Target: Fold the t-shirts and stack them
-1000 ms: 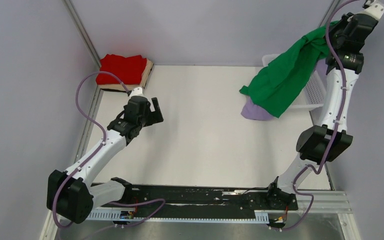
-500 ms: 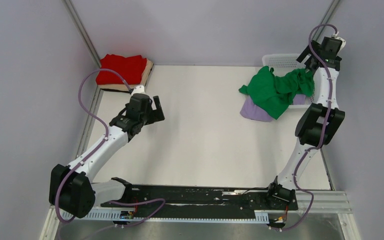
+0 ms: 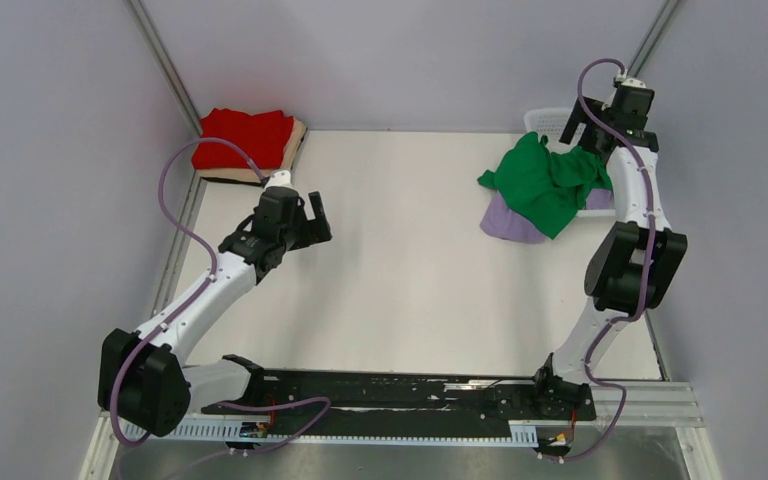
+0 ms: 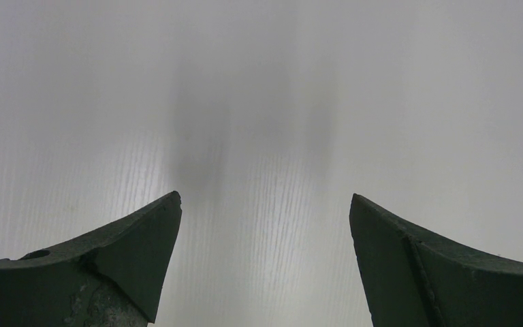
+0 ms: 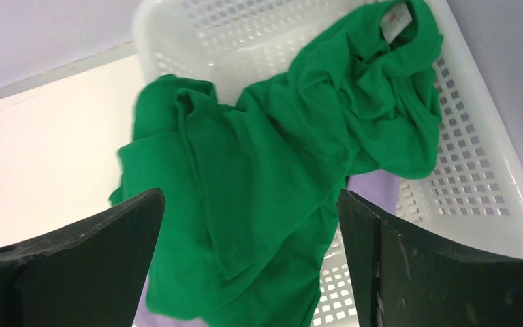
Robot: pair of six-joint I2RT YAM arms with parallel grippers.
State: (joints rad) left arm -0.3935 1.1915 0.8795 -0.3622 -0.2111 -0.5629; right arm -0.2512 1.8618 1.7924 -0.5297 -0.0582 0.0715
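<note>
My right gripper lowers into the basket toward the white tag next, then onto a fold of green t-shirt.
A bright green t-shirt point(image 3: 545, 185) lies crumpled, partly in the white basket and partly spilling onto the table. It covers most of a pale lavender t-shirt point(image 3: 508, 222). My right gripper point(image 3: 582, 127) hovers open above the basket's far side. In the right wrist view the green t-shirt point(image 5: 279, 157) lies loose below my right gripper point(image 5: 250, 196), apart from it, and a strip of lavender t-shirt point(image 5: 374, 184) shows. A folded red t-shirt point(image 3: 245, 138) rests on a tan t-shirt point(image 3: 298, 143) at the back left. My left gripper point(image 3: 312, 212) point(image 4: 265, 197) is open over bare table.
The white lattice basket point(image 3: 550, 120) point(image 5: 490, 170) stands at the back right against the wall. Grey walls close in the left, back and right sides. A black rail point(image 3: 390, 392) with the arm bases runs along the near edge.
My right gripper opened and let go of the green t-shirt, which fell from hanging high into a heap on the basket and lavender t-shirt. The right arm came down and leftwards. The left arm barely moved.
</note>
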